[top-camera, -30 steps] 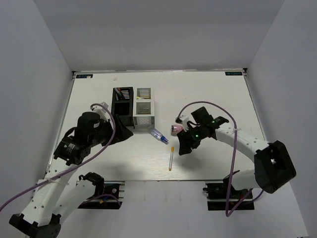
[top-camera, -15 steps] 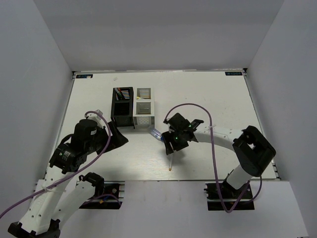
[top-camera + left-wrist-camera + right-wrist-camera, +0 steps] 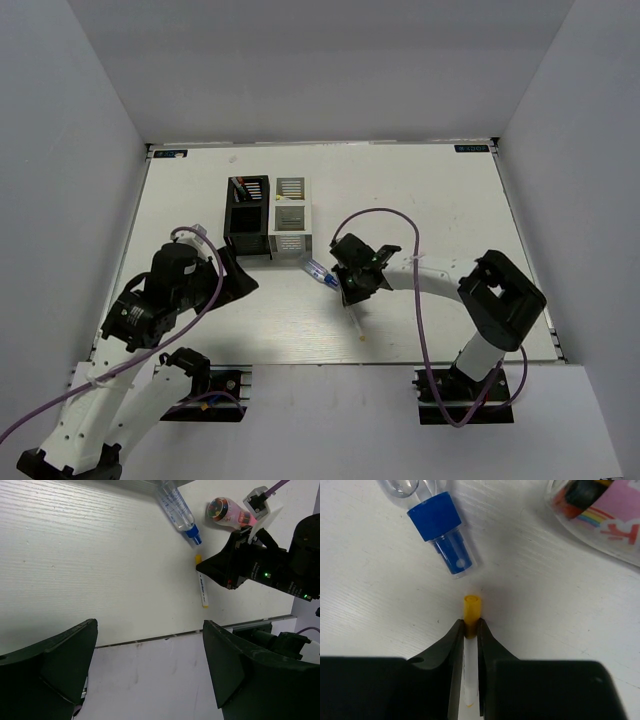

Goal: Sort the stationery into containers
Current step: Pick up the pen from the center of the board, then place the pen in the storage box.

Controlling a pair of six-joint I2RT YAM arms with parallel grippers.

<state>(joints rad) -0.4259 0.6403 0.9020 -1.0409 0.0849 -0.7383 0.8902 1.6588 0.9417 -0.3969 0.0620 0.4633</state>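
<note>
I will lift my right gripper over the white-grey container's far section [image 3: 290, 188] and release the white pen, as that section is outward and to its left in the top view.
My right gripper [image 3: 471, 625] is shut on a thin white pen with a yellow end [image 3: 472, 607], which lies on the table; in the top view the gripper [image 3: 350, 292] covers the pen's upper end and the rest of the pen [image 3: 356, 322] sticks out toward me. A clear bottle with a blue cap lies just left of it. The stubby pink cylinder [image 3: 227, 512] lies beside the right arm and is hidden in the top view. My left gripper [image 3: 150, 625] is open and empty near the front edge. The black container [image 3: 247, 215] and the white-grey container [image 3: 290, 215] stand together at the back.
The table's front edge [image 3: 165, 639] runs just under my left fingers. Grey walls enclose the table on three sides. The right arm's purple cable [image 3: 385, 215] loops above the table.
My right gripper has moved left over the yellow-ended pen and shut on it; the pen's near end has swung slightly right. My left arm drew back a little.
</note>
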